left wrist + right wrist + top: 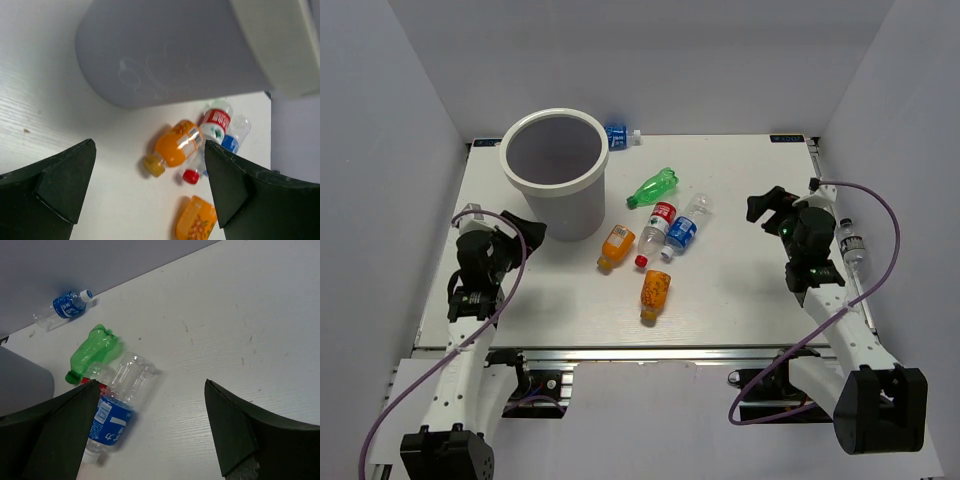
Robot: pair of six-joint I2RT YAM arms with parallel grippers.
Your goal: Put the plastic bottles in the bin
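Note:
I need to move my left gripper to the right in the top view, back and down onto the front orange bottle's body next, because it lies clear of the other bottles.
The white bin stands at the table's back left. To its right lie a green bottle, a red-labelled clear bottle, a blue-labelled clear bottle and two orange bottles. My left gripper is open and empty beside the bin's wall; the nearer orange bottle lies ahead of it. At the right my right gripper is also open and empty. It faces the blue-labelled bottle and the green bottle.
Another blue-labelled bottle lies behind the bin at the back wall, and a clear bottle rests along the table's right edge beside my right arm. White walls close in the table on three sides.

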